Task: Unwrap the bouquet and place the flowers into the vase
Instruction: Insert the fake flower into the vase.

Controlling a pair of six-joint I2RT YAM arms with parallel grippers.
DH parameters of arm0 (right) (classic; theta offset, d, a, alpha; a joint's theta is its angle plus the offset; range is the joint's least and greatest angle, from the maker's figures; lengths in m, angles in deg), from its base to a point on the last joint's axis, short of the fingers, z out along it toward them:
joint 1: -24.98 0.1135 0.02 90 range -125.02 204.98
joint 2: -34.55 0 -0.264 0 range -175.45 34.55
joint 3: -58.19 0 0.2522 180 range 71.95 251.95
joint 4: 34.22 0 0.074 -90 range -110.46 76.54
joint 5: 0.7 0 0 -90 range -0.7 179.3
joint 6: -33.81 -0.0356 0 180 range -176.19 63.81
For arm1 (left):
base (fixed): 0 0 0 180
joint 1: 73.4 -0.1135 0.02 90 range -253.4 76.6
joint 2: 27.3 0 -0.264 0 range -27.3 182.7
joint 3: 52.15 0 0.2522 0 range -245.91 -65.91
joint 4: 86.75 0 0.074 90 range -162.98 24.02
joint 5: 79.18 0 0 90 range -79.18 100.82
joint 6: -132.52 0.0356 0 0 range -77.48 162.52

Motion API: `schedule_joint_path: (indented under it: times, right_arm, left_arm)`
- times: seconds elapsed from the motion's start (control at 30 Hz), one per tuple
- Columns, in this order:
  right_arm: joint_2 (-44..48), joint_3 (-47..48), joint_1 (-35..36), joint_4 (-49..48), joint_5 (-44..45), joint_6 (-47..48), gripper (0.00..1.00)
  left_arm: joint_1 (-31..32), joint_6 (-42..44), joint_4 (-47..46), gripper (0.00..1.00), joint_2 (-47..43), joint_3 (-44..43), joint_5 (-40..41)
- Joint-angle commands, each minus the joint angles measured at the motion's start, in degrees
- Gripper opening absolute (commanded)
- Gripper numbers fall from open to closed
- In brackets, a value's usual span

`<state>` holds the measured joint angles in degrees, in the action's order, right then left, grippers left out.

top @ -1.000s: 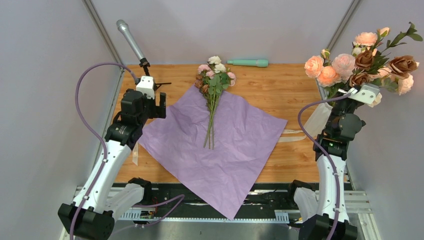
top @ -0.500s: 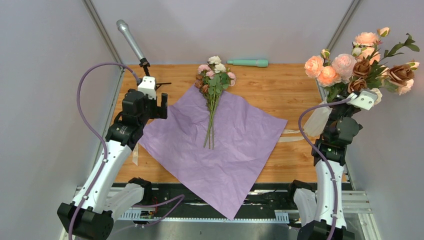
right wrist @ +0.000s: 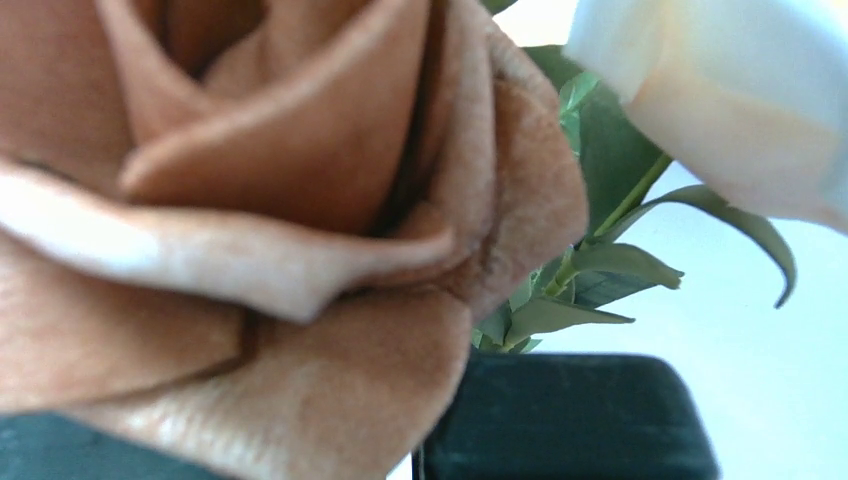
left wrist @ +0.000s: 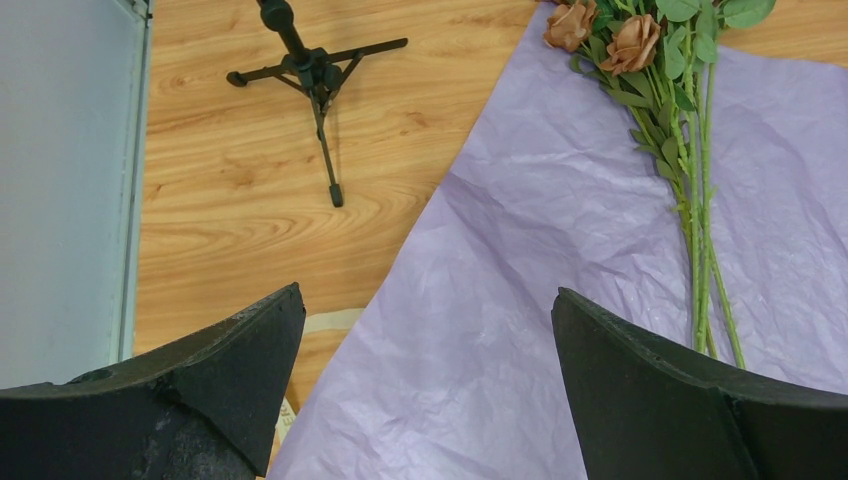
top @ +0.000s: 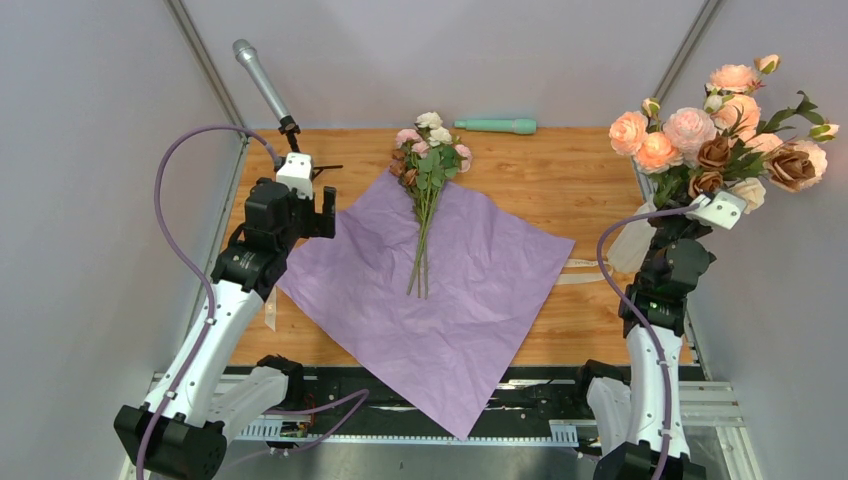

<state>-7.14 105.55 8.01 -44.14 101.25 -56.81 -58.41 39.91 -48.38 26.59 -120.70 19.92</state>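
Note:
My right gripper should next move down toward the vase and release the branch, as it is still high among the peach roses above the vase [top: 622,248].
The bouquet lies opened out: its lilac paper [top: 470,300] [left wrist: 560,250] is spread flat on the table. The flowers [top: 428,160] [left wrist: 680,120], small pink, white and brown roses on thin green stems, lie on its far half. My left gripper [top: 325,210] [left wrist: 428,330] hangs open over the paper's left edge, holding nothing. My right gripper [top: 700,190] [right wrist: 420,445] is raised at the far right and shut on a branch of large brown roses [top: 795,165] [right wrist: 250,200]. The white vase [top: 622,248] shows tilted and half hidden behind the right arm.
Large peach roses [top: 650,135] stand above the vase. A mint-green cylinder [top: 497,126] lies at the table's far edge. A microphone on a small tripod [top: 262,85] [left wrist: 310,70] stands at the far left. Cream ribbon [top: 585,272] [left wrist: 325,322] lies beside the paper.
My right gripper has dropped a little toward me, swinging the brown roses lower and slightly to the left. The left arm, paper and small flowers have stayed put.

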Motion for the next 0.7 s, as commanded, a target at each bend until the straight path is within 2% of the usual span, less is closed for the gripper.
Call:
schedule_joint_path:
  times: [0.0, 0.67]
  right_arm:
    - [0.2, -0.99, -0.19, 0.92, 0.54, -2.37, 0.0]
    - [-0.06, -3.37, -0.25, 2.14, 1.02, -3.2, 0.01]
  left_arm:
    - [0.48, 0.81, -2.33, 1.0, -0.71, 0.29, -0.34]
    - [1.19, 0.91, -2.36, 1.0, -1.16, 0.38, -0.1]
